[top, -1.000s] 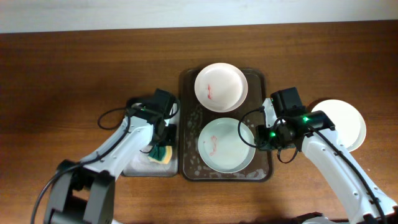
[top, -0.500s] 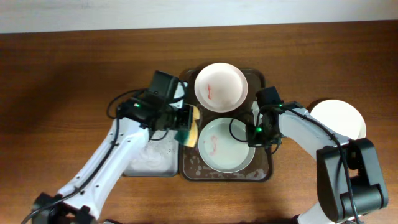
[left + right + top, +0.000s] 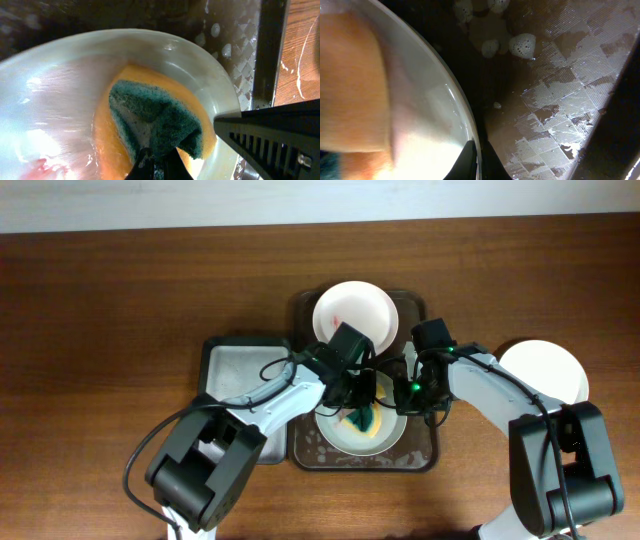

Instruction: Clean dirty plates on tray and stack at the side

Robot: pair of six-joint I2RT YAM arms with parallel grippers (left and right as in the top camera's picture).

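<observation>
My left gripper holds the sponge (image 3: 362, 420) and next needs to lift across to its left in the overhead view, onto the open part of the grey tray's bottom, and release it there.
A pale green plate (image 3: 335, 435) lies at the front of the dark brown tray (image 3: 425, 455). My left gripper (image 3: 358, 408) is shut on a yellow and green sponge (image 3: 362, 420), which rests inside this plate. In the left wrist view the sponge (image 3: 155, 125) bulges above the closed left gripper (image 3: 155, 167), with a red smear (image 3: 42, 165) on the plate (image 3: 60, 95). My right gripper (image 3: 407, 395) is shut on the plate's right rim (image 3: 451, 100), one finger on each side of it. A white plate (image 3: 355, 320) with a red smear sits at the tray's back.
A third white plate (image 3: 548, 375) lies on the wooden table to the right of the tray. A grey tray (image 3: 235, 360) with a black rim stands left of the brown tray. Foam bubbles (image 3: 520, 45) and water patches cover the wet tray floor (image 3: 560, 100).
My left arm has swung right with the sponge, from the grey tray into the front plate. My right gripper moved in and shut on that plate's right rim.
</observation>
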